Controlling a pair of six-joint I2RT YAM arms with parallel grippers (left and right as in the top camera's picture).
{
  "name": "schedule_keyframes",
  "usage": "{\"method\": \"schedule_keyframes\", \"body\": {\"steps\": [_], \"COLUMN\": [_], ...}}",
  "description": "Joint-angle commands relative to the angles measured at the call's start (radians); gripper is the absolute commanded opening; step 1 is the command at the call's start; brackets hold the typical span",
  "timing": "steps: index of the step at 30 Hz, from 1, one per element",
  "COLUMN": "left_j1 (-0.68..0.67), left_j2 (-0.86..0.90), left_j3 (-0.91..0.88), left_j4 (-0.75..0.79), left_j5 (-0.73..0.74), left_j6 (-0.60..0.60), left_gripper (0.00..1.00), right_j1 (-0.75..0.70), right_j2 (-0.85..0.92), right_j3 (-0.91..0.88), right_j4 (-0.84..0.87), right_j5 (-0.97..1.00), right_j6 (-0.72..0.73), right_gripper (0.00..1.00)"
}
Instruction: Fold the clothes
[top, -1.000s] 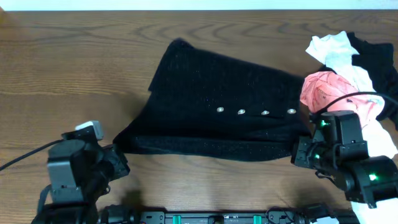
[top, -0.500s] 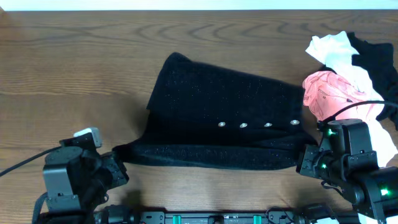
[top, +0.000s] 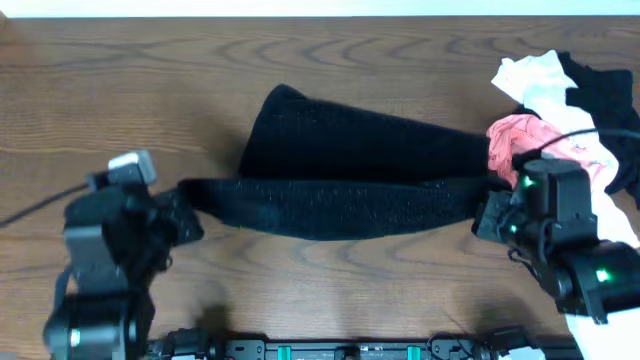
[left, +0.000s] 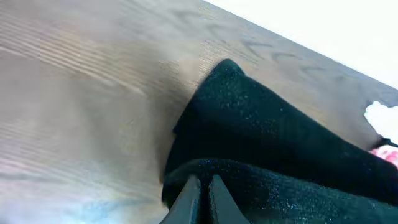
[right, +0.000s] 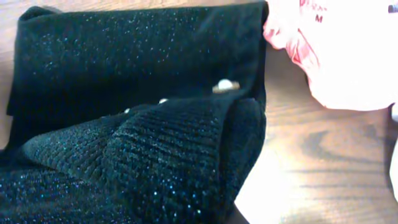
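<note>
The far part of the garment lies uncovered, so my left gripper needs to carry its end of the hem outward and down onto the garment's pointed far corner (top: 284, 97) (left: 226, 70) and release it.
The large black knit garment (top: 360, 165) lies across the middle of the table. Its front hem is lifted and stretched as a band between my two grippers. My left gripper (top: 185, 208) is shut on the hem's left end; in the left wrist view its fingers (left: 202, 186) pinch the black knit (left: 280, 143). My right gripper (top: 487, 210) holds the hem's right end. In the right wrist view the folded knit (right: 143, 124) covers the jaws, and pale round buttons (right: 225, 85) show under the raised fold.
A pile of pink (top: 512, 140), white (top: 530, 78) and black (top: 605, 90) clothes lies at the table's right edge, just behind my right arm. The pink one also shows in the right wrist view (right: 336, 56). Bare wood table (top: 120, 90) lies to the left and back.
Both grippers have carried the front hem up and toward the back of the table. The raised band now covers the row of buttons in the overhead view.
</note>
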Motion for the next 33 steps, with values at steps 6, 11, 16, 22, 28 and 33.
{"method": "schedule_keyframes", "body": {"steps": [6,11,16,22,28,33], "left_j1": [-0.046,-0.122,-0.147,-0.151,-0.177,-0.208], "left_j2": [0.259,0.402,0.520,0.639,0.738,0.816], "left_j3": [0.002,0.002,0.002,0.002,0.002,0.002], "left_j4": [0.180,0.334,0.466,0.631,0.812,0.962], "left_j5": [-0.053,-0.063,-0.069,-0.117,-0.121,-0.121], "left_j6": [0.049,0.073,0.074,0.074,0.119,0.131], "left_gripper": [0.06,0.06,0.06,0.06,0.06,0.06], "right_j1": [-0.006,-0.007,-0.024,-0.068,-0.113,-0.137], "right_j2": [0.144,0.227,0.309,0.419,0.530,0.604], "right_j3": [0.024,0.024,0.024,0.024,0.024,0.024], "right_j4": [0.052,0.101,0.207,0.314,0.401,0.495], "right_j5": [0.153,0.190,0.193,0.193,0.193,0.176], "right_j6": [-0.031,-0.031,-0.042,-0.050,-0.050,-0.049], "right_gripper": [0.01,0.01,0.01,0.01,0.01,0.01]}}
